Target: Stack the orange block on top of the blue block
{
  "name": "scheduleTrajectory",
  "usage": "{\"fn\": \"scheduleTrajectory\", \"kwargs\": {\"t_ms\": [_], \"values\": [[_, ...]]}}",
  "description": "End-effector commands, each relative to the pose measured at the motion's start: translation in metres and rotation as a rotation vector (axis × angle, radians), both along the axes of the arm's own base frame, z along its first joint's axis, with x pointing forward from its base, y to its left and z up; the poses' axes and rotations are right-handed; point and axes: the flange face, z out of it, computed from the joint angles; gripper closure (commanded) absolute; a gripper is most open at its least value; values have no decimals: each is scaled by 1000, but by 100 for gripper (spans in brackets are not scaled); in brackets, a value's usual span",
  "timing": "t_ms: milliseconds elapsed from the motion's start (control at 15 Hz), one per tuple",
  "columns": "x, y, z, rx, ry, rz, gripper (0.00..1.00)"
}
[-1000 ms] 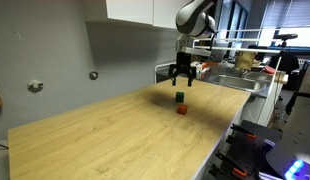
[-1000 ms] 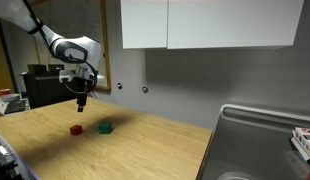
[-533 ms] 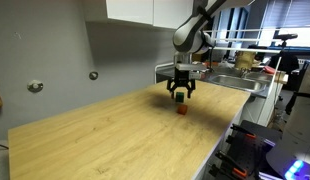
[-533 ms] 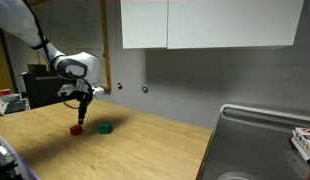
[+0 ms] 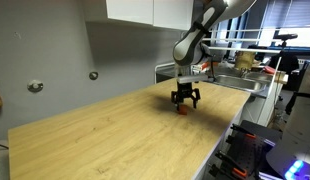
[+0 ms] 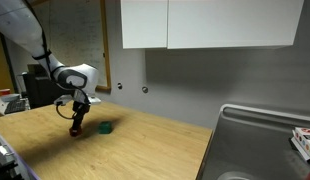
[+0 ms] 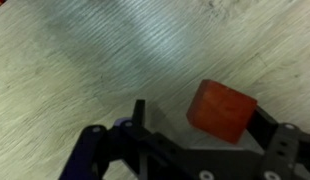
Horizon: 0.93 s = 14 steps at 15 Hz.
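Note:
The orange block is already between my gripper's fingers, so next my gripper should stay low and close them on opposite sides of it.
The orange block (image 7: 223, 110) lies on the wooden table, between my gripper's fingers (image 7: 200, 118) in the wrist view. It sits close to one finger, with a gap to the other. In both exterior views my gripper (image 5: 184, 101) (image 6: 76, 127) is down at the tabletop around the orange block (image 5: 182, 112); the fingers mostly hide the block in one of them. The green block (image 6: 106, 128), a dark teal cube, rests on the table just beside the gripper. In the view with the sink behind the arm, the gripper hides it. The gripper is open.
A steel sink (image 6: 257, 128) (image 5: 235, 82) is set into the counter at one end and also shows behind the arm. The wooden table (image 5: 105, 140) ends at a front edge near equipment. A wall with cabinets (image 6: 205, 25) stands behind.
My gripper has come down from above the blocks to the tabletop and now straddles the orange block. Neither block has moved.

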Motion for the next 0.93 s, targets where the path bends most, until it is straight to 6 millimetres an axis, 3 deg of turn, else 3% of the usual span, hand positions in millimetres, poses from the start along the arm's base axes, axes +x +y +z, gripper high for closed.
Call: {"fn": "scheduleTrajectory", "kwargs": {"t_ms": [0, 467, 667, 867], "values": [[-2, 11, -10, -26, 30, -6, 27], [8, 28, -2, -23, 4, 27, 78], [18, 22, 7, -13, -22, 17, 81], [34, 4, 24, -3, -66, -17, 81]]}}
